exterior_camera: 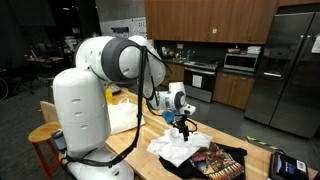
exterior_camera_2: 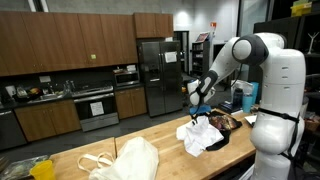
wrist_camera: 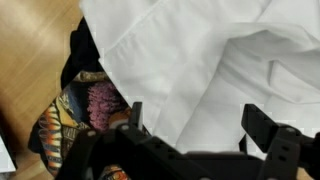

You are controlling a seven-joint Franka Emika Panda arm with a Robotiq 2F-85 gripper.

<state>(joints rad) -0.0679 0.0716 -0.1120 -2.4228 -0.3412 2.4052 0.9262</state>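
My gripper lowers straight down with its fingers open onto the raised fold of the white cloth (exterior_camera: 178,148) (wrist_camera: 215,70) next, since that fold offers loose cloth to pinch.
A crumpled white cloth (wrist_camera: 215,70) lies on the wooden counter and fills most of the wrist view. It partly covers a black garment with a colourful print (wrist_camera: 80,110). My gripper (wrist_camera: 198,118) hangs just above the white cloth with its jaws open and nothing between them. In both exterior views the gripper (exterior_camera: 182,122) (exterior_camera_2: 200,112) hovers over the white cloth (exterior_camera: 178,148) (exterior_camera_2: 200,136), beside the printed garment (exterior_camera: 218,160) (exterior_camera_2: 224,124).
A white tote bag (exterior_camera_2: 125,160) lies further along the wooden counter (exterior_camera_2: 80,152). A wooden stool (exterior_camera: 45,140) stands by the robot base. Beyond are kitchen cabinets, an oven (exterior_camera: 200,80) and a steel fridge (exterior_camera: 290,70). A dark device (exterior_camera: 288,165) sits near the counter edge.
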